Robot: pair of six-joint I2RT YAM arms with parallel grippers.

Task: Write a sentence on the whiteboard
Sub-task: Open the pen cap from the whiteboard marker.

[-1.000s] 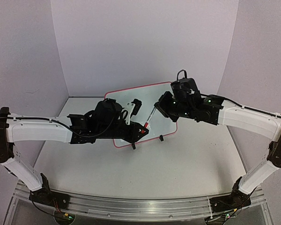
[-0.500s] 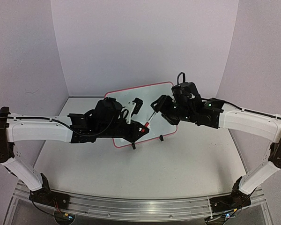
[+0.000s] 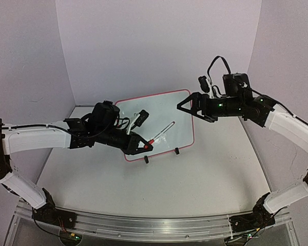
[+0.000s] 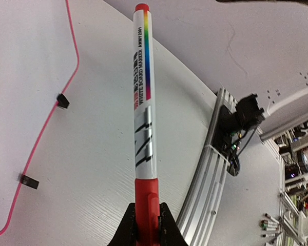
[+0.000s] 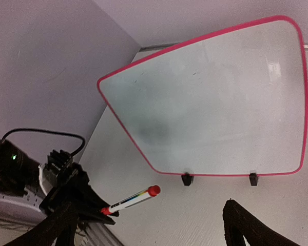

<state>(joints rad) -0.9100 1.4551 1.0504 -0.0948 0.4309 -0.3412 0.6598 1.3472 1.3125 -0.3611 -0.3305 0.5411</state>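
Note:
I will next move my left gripper down and back to the clear tabletop before the board's feet (image 3: 149, 183) (image 4: 95, 202), and I will release the red clip end there.
The whiteboard (image 3: 159, 115) stands tilted on two black feet at the back of the table, white with a pink rim. In the right wrist view the whiteboard (image 5: 215, 97) bears only a faint grey smudge, and no sentence shows on it. My left gripper (image 3: 147, 145) is shut on the red clip end of a marker (image 3: 162, 132), which points up and right across the board's lower part. In the left wrist view the marker (image 4: 143, 102) runs straight away from the left gripper (image 4: 146, 228). My right gripper (image 3: 180, 107) hangs open and empty, above and right of the marker.
White table (image 3: 195, 174) enclosed by pale purple walls. An aluminium rail (image 3: 154, 225) runs along the near edge with both arm bases. The board's feet (image 5: 187, 179) rest on the tabletop. The left arm's cable loops near the board's left half.
My right gripper opened, let go of the marker's far end and pulled back up and to the right. The left arm drew slightly left, still holding the marker.

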